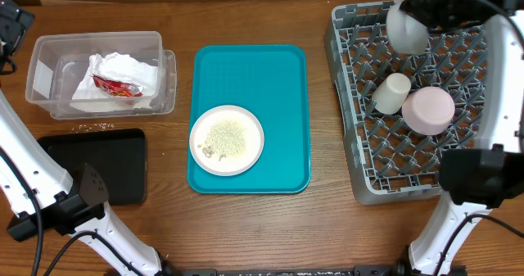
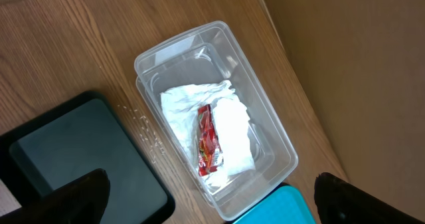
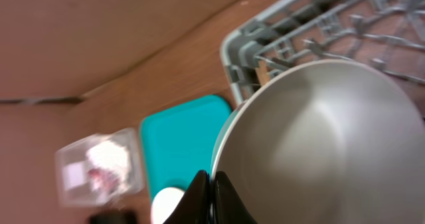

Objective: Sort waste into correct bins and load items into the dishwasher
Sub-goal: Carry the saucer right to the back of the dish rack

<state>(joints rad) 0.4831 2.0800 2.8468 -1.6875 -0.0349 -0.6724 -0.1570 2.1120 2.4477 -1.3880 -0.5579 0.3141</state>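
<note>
The robot's right gripper will next move down, tilting flatter, and release the grey bowl's rim over the free rack wires, which lie below just beyond the white cup (image 1: 393, 93).
My right gripper (image 3: 212, 179) is shut on the rim of a grey bowl (image 3: 319, 144), which it holds tilted over the far left part of the dishwasher rack (image 1: 360, 174). A white cup (image 1: 393, 93) and an upturned pink-white bowl (image 1: 427, 110) lie in the rack. My left gripper (image 2: 209, 179) hangs open and empty above the clear tub (image 2: 279, 144), which holds a crumpled napkin (image 2: 232, 127) and a red wrapper (image 2: 207, 141). A pale plate (image 1: 255, 127) with rice bits (image 1: 225, 137) sits on the teal tray (image 1: 246, 71).
A shallow black tray (image 1: 110, 161) lies left of the teal tray, in front of the tub. Loose rice bits (image 1: 94, 127) are scattered on the wood between the tub and the black tray. Both arms' white links cross the lower left and right edges.
</note>
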